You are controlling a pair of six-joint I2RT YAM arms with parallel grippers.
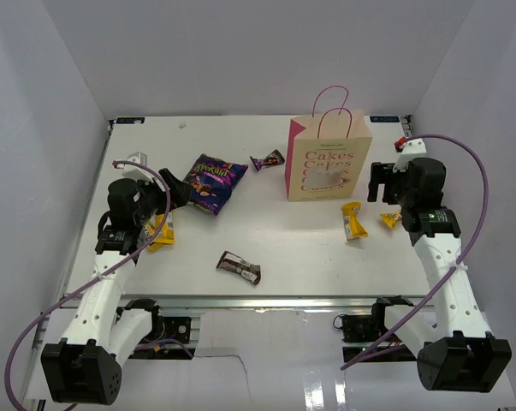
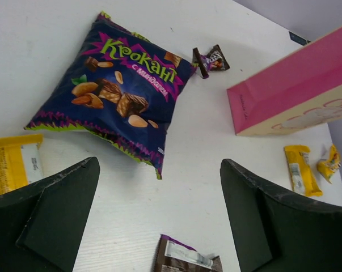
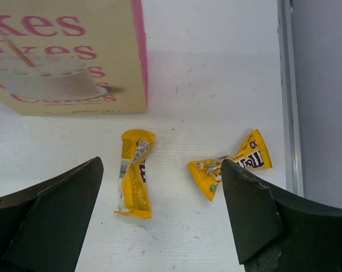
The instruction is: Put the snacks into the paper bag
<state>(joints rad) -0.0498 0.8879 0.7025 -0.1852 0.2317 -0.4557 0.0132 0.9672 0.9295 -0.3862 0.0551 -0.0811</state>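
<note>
The front brown packet (image 1: 239, 267) lies slanted, lower and to the left of my right gripper in the top view. My right gripper will swing over next, turn and go down across the middle of it.
The paper bag (image 1: 329, 167) stands upright at the back right, tan with a pink side and pink handles. The large purple-blue snack bag (image 1: 213, 181) lies flat left of it, just ahead of my open, empty left gripper (image 1: 176, 195). In the left wrist view that bag (image 2: 128, 90) lies beyond the gripper (image 2: 159, 163). One brown packet (image 1: 267, 160) lies near the paper bag, another (image 1: 240, 267) near the front. Two yellow packets (image 3: 134, 173) (image 3: 230, 164) lie below my open right gripper (image 3: 160, 163). A third yellow packet (image 1: 161, 231) lies beside the left arm.
White walls close in the table on the left, back and right. A metal rail (image 3: 287, 96) runs along the right edge, close to the yellow packets. The right arm (image 1: 424, 201) stands beside the paper bag's right face.
</note>
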